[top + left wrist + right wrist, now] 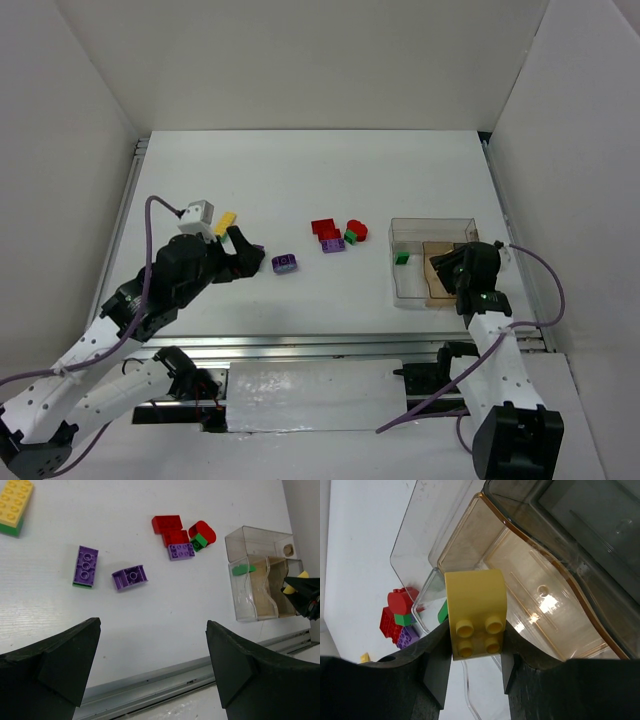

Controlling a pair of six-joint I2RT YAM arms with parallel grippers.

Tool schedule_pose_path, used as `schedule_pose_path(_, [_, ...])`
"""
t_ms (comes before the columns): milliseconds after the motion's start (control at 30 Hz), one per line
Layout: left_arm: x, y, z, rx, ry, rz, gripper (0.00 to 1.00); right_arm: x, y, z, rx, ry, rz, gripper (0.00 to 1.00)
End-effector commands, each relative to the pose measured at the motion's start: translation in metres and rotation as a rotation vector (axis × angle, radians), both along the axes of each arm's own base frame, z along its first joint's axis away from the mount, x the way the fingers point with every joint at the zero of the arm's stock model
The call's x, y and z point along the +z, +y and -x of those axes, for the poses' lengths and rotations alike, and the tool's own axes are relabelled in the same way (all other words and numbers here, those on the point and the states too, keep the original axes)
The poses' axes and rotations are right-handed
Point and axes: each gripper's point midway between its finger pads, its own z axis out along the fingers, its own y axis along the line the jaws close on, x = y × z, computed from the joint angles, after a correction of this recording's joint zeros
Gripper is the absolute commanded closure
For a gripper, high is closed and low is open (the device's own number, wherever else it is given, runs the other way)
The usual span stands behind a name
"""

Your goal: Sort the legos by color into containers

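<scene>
My left gripper moves to the right in the top view and down astride the clustered purple lego's ends next. A red lego blocks the purple lego's far side.
My right gripper is shut on a yellow lego and holds it over the amber-bottomed compartment of the clear container. In the top view that gripper hangs over the box. One green lego lies in the left compartment. My left gripper is open and empty above the table; in the top view it is at the left. Ahead of it lie two purple legos, a yellow-on-green lego, and a cluster of red, purple and green legos.
A metal rail runs along the table's near edge. White walls enclose the table on the left, back and right. The lego cluster sits mid-table, left of the container.
</scene>
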Motion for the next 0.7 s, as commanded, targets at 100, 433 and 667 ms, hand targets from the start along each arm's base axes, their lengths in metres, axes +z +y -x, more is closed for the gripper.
schedule_pose_path(100, [0.001,-0.018,-0.003,-0.089,-0.027,0.012,0.01,0.011,0.0,-0.003,0.027,-0.036,-0.002,0.51])
schedule_pose_path(433, [-0.012,-0.028,-0.009,-0.122,0.002,-0.013,0.0,0.038,0.008,0.0,0.093,-0.096,0.016,0.09])
schedule_pose_path(667, [-0.029,-0.065,-0.024,-0.227,0.08,-0.026,0.0,0.105,0.039,0.006,0.329,-0.274,0.078,0.01])
